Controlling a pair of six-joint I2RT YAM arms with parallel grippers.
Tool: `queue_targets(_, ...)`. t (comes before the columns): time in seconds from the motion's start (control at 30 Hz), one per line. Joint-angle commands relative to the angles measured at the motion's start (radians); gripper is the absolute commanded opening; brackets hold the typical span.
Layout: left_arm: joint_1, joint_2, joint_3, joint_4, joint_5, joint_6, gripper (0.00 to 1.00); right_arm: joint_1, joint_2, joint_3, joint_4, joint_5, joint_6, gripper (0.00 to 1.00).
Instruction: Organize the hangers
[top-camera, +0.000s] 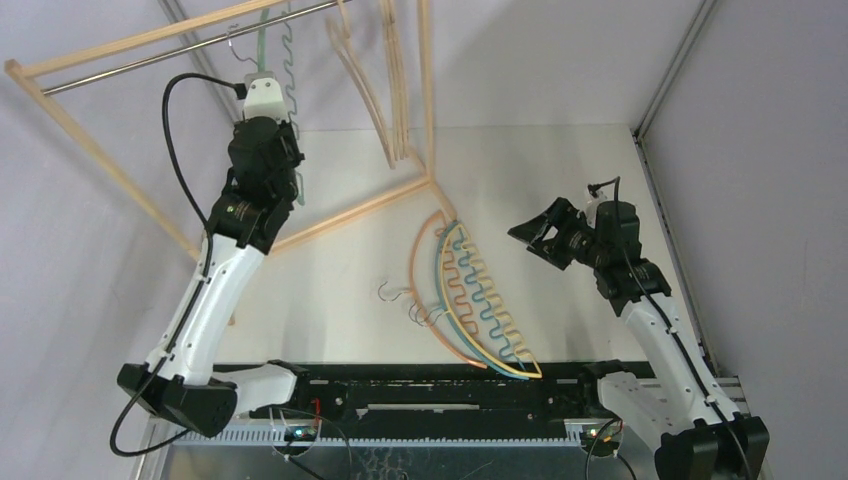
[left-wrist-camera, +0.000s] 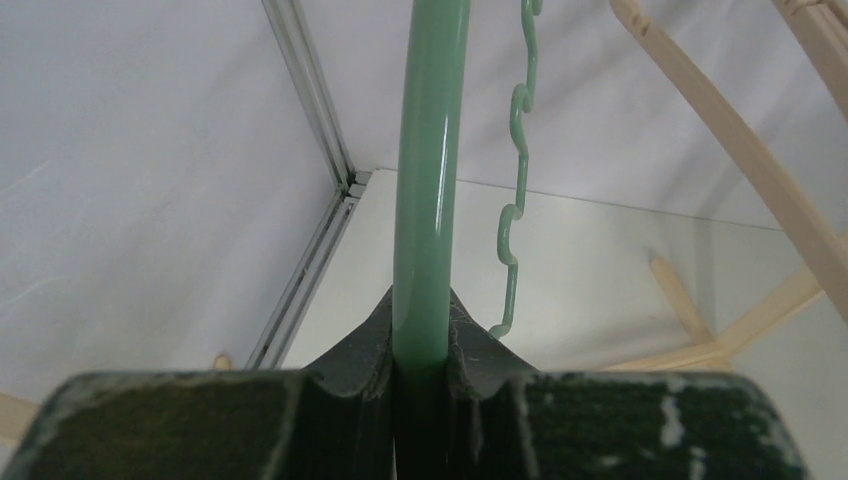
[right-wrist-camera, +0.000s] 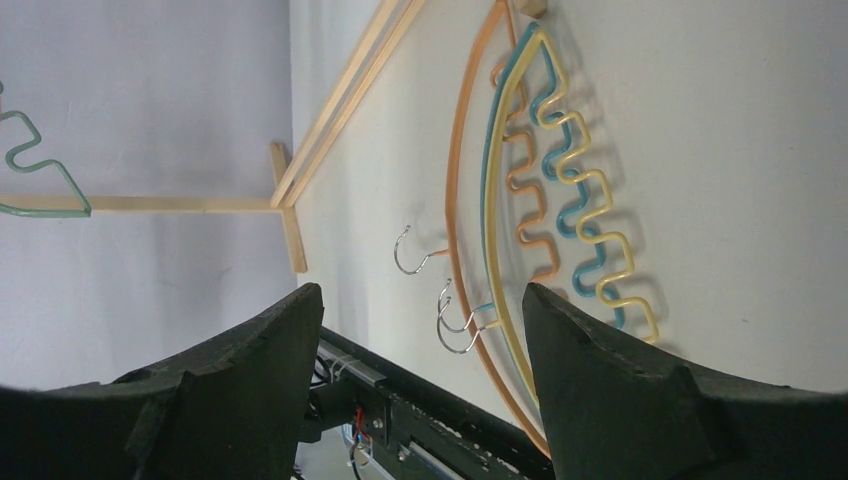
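Note:
My left gripper moves along the rack's metal bar next, turning toward the light-wood hangers, and then opens, to get the green hanger to them.
My left gripper (left-wrist-camera: 420, 345) is shut on the smooth bar of a green hanger (left-wrist-camera: 430, 150), held up by the rack's metal rail (top-camera: 180, 52); its wavy bar (left-wrist-camera: 515, 200) hangs to the right. In the top view the left gripper (top-camera: 266, 90) sits under its white camera mount. Light-wood hangers (top-camera: 365, 85) hang from the rail further right. Orange, teal and yellow hangers (top-camera: 470, 290) lie stacked on the table, their metal hooks (right-wrist-camera: 455, 325) pointing left. My right gripper (top-camera: 530, 235) hovers to their right, and in its wrist view the right gripper (right-wrist-camera: 418, 295) is open with nothing between its fingers.
The light-wood rack frame (top-camera: 95, 150) stands over the table's back left; its foot bar (top-camera: 350, 212) runs across the table towards the stacked hangers. A black rail (top-camera: 440, 385) runs along the near edge between the arm bases. Grey walls close in both sides.

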Motion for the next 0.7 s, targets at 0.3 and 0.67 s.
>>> queue_targets(0.3, 0.074, 0.14, 0.169, 0.044, 0.138, -0.071, 0.0, -0.044, -0.009, -0.006, -0.004, -0.021, -0.038, 0.8)
queue_targets(0.67, 0.074, 0.272, 0.186, -0.029, 0.28, -0.116, 0.0, -0.05, -0.009, -0.019, 0.002, -0.018, -0.034, 0.8)
